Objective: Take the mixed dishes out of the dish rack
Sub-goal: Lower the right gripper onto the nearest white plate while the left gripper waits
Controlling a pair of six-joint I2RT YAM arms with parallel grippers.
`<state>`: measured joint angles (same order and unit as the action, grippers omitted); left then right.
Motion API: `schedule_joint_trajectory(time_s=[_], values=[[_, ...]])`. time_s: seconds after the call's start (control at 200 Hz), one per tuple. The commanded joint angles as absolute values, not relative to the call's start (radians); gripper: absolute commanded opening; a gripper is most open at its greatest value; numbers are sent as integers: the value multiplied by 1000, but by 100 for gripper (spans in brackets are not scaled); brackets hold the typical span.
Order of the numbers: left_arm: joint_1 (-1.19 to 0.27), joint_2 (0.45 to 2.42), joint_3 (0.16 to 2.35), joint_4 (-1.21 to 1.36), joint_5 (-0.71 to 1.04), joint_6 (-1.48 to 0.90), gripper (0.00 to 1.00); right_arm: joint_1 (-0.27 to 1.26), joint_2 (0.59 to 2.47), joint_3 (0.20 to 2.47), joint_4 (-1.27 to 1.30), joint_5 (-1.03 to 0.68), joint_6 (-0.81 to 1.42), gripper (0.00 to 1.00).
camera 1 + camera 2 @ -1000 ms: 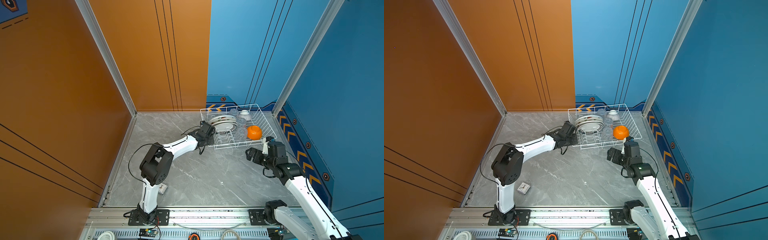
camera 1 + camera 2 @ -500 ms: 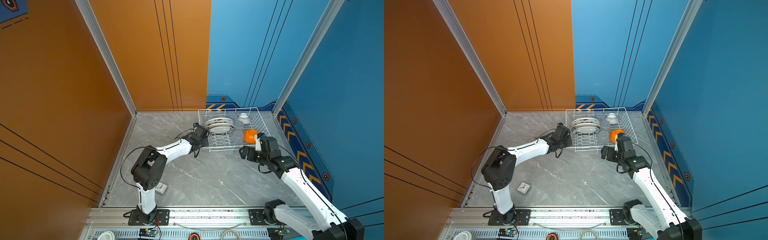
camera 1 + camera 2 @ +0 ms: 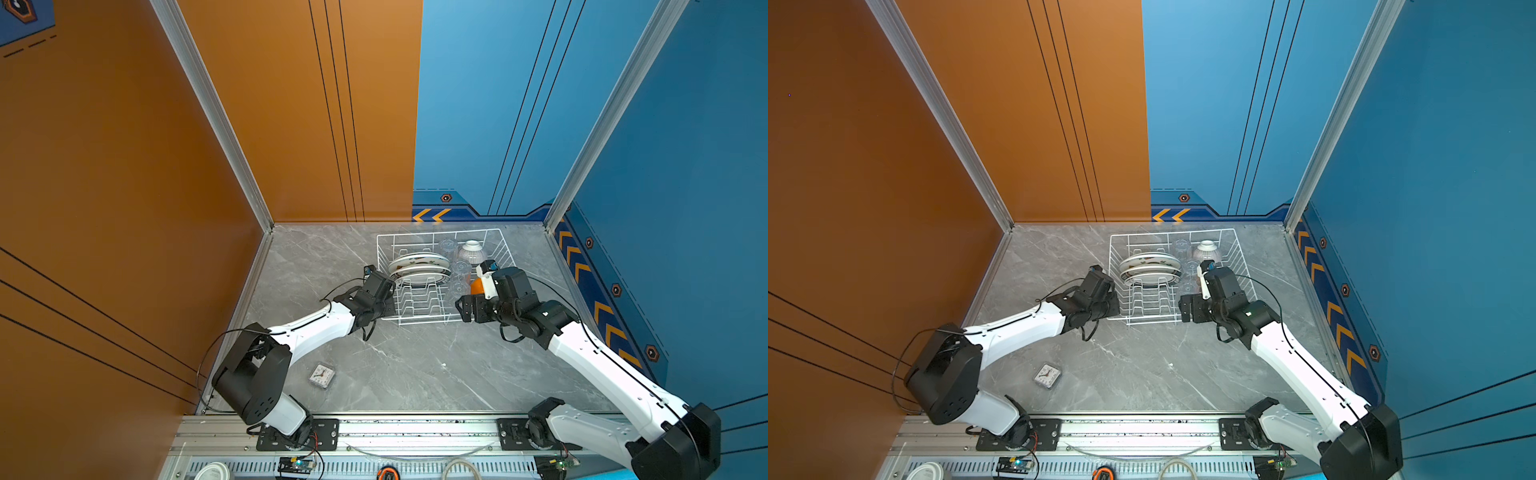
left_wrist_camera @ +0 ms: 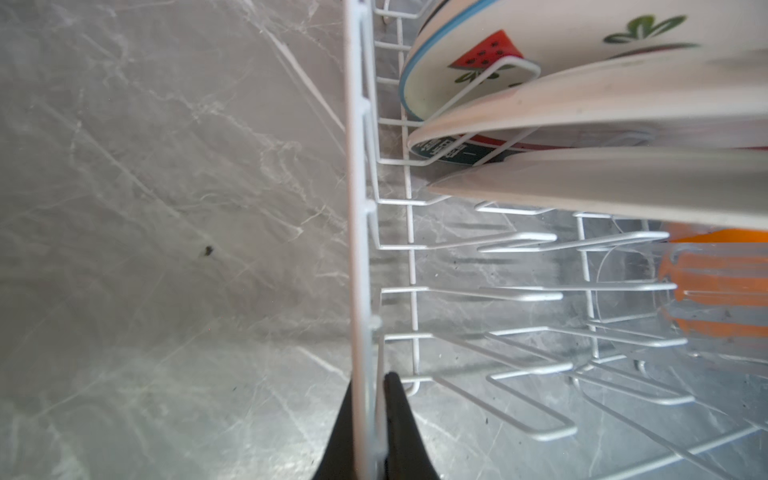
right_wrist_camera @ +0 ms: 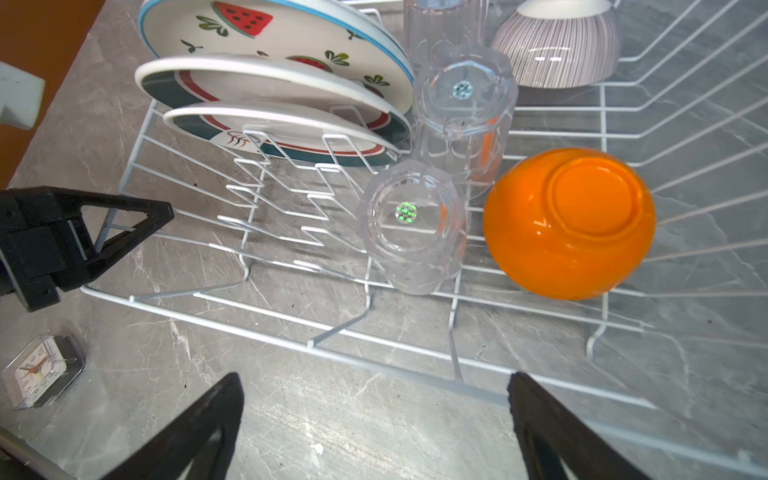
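The rack stands near the far wall, so my left gripper should draw the rack's rim wire point(image 4: 357, 208) back and sideways toward the clock, over bare tabletop, and release.
The dish rack point(image 3: 422, 322) point(image 3: 1154, 322), a white wire basket, sits at the back of the grey table. Three patterned plates point(image 3: 419, 266) point(image 5: 270, 79) stand in its dividers. Beside them stand three upside-down clear tumblers point(image 5: 411, 224), a ribbed bowl point(image 3: 471, 251) point(image 5: 557, 45) and an upturned orange bowl point(image 5: 569, 224). My left gripper point(image 3: 390, 305) point(image 4: 370, 378) is shut on the rack's left rim wire point(image 4: 357, 208) near the front corner. Just outside the rack's front rim point(image 5: 374, 361), my right gripper point(image 3: 464, 309) point(image 5: 374, 378) stands open with nothing between its fingers. It partly hides the orange bowl in both top views.
A small square clock point(image 3: 322, 376) point(image 3: 1047, 376) point(image 5: 39, 370) lies on the table near the left arm's base. Orange and blue walls close in the left, back and right sides. A metal rail runs along the front edge.
The rack has slid left and toward the front with my left gripper on its rim. The right arm has moved in to the rack's front right, still open.
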<state>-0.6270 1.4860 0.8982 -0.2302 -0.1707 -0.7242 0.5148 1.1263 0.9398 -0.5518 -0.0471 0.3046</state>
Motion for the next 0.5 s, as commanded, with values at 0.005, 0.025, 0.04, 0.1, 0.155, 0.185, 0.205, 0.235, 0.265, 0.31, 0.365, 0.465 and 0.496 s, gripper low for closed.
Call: schedule_joint_trajectory(time_s=[0.005,0.025,0.04,0.1,0.155,0.185,0.205,0.235,0.265,0.31,0.365,0.465,0.496], values=[[-604,1395,824,-447,-259,-585,0,567,1166,993,-578,-7,252,100],[-597,1380,813,-451,-264,-585,0,579,1173,1001,-578,-4,248,100],[-591,1371,807,-453,-268,-584,0,586,1177,1004,-578,-1,244,100],[-560,1335,781,-461,-271,-583,0,620,1199,1021,-576,6,232,100],[-528,1311,763,-463,-262,-580,0,644,1218,1036,-574,9,224,100],[-509,1300,752,-463,-254,-580,0,657,1228,1045,-574,10,220,100],[-496,1292,747,-463,-248,-580,0,663,1237,1051,-574,12,217,100],[-481,1283,740,-463,-244,-580,0,672,1247,1061,-574,14,212,100],[-470,1275,737,-464,-238,-576,0,683,1257,1069,-574,14,206,100],[-457,1265,736,-463,-233,-570,0,695,1272,1080,-573,19,198,100],[-453,1250,739,-464,-229,-568,1,721,1287,1094,-570,25,192,98],[-458,1221,743,-462,-232,-571,45,741,1306,1119,-565,38,195,98],[-459,1212,743,-462,-235,-571,56,744,1308,1121,-558,37,199,97]])
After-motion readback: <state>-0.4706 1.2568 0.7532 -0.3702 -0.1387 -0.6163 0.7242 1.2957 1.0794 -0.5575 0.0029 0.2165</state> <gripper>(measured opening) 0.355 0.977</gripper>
